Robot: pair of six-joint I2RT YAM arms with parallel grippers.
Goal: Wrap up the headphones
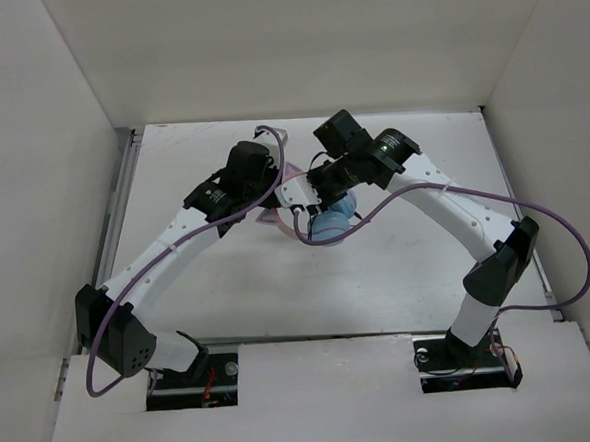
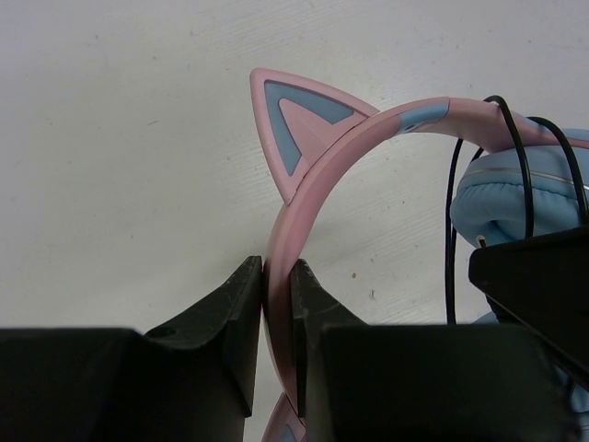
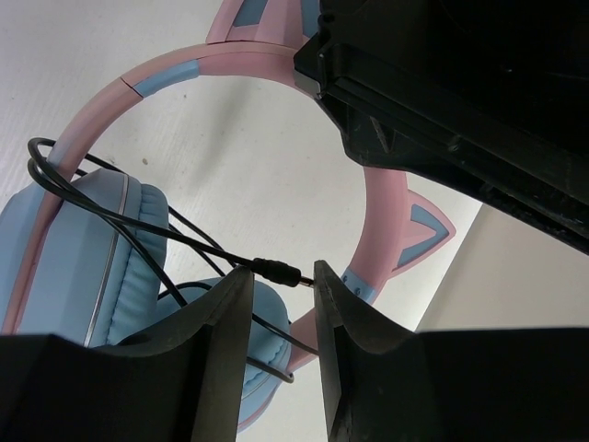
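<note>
Next, my left gripper moves down with the headband (image 2: pixel 368 124) to the white tabletop and releases it there, since the black cable already loops around the headphones.
The headphones (image 1: pixel 330 222) hang above mid-table between the two arms, with a pink cat-ear headband (image 2: pixel 368 124) and light blue ear cups (image 3: pixel 64 258). My left gripper (image 2: pixel 276 276) is shut on the headband, just below a cat ear (image 2: pixel 299 129). My right gripper (image 3: pixel 281 274) stands open over the lower ear cup. The plug (image 3: pixel 267 269) of the thin black cable (image 3: pixel 101 212) lies across the gap at its fingertips, its metal tip against the right finger. The cable loops over the headband and around an ear cup (image 2: pixel 502 198).
Thick purple robot cables (image 1: pixel 535 216) arc along both arms above the white table (image 1: pixel 229 285). White walls close in the left, right and back sides. A metal rail (image 1: pixel 114 212) runs along the table's left edge. The left gripper's black body (image 3: pixel 442 92) hangs close beside the right gripper.
</note>
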